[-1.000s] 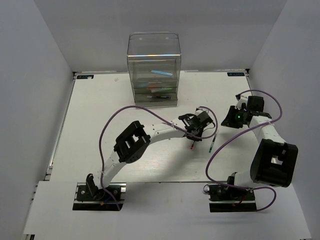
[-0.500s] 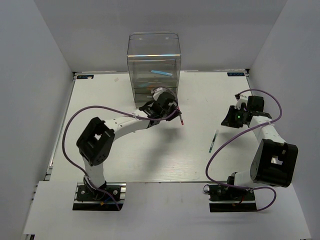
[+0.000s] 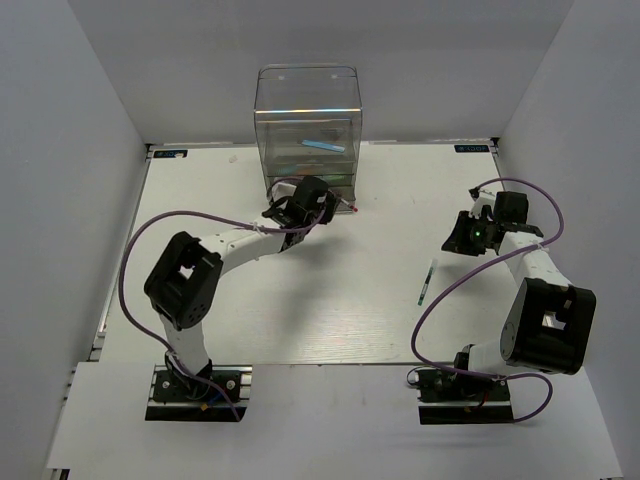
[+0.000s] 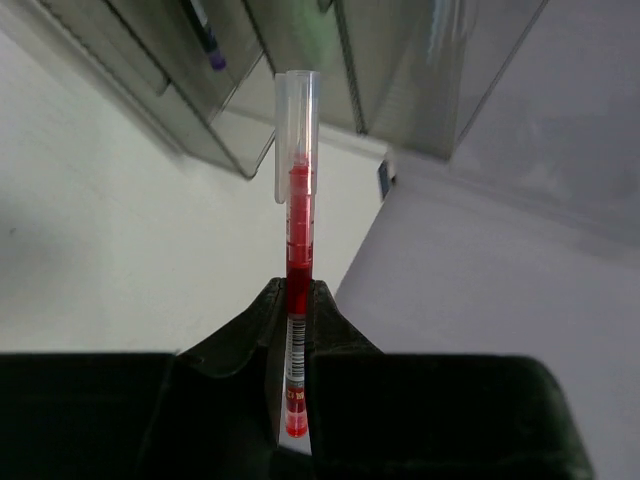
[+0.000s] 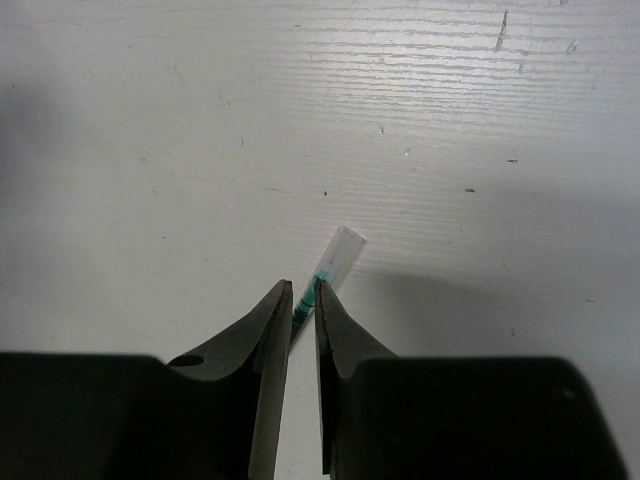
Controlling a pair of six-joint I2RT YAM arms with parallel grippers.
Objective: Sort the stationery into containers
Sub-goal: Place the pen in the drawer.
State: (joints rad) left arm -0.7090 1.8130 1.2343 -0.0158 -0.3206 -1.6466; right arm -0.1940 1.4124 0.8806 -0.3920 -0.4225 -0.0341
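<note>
The left gripper should next carry the red pen outward and to the left in the top view, into the lower drawer where a dark pen lies (image 3: 296,186) (image 4: 208,52).
My left gripper (image 3: 335,204) is shut on a red pen (image 3: 350,209) with a clear cap, held just in front of the lower drawers of the clear drawer unit (image 3: 307,140). In the left wrist view the red pen (image 4: 297,220) sticks up from the gripper (image 4: 297,292) toward the drawers (image 4: 400,70). A light blue pen (image 3: 324,146) lies in an upper drawer. A teal pen (image 3: 425,283) lies on the table. My right gripper (image 3: 466,236) hovers above and beyond it, jaws nearly together with nothing held. The teal pen (image 5: 335,255) shows past the gripper tips (image 5: 303,290).
Other pens lie in the lower drawers, among them a dark one (image 4: 205,35). Grey walls enclose the white table (image 3: 200,260) on three sides. Purple cables loop along both arms.
My left gripper has carried the red pen from mid-table, beside the teal pen, up and left to the front of the drawer unit. The right arm and teal pen have not moved.
</note>
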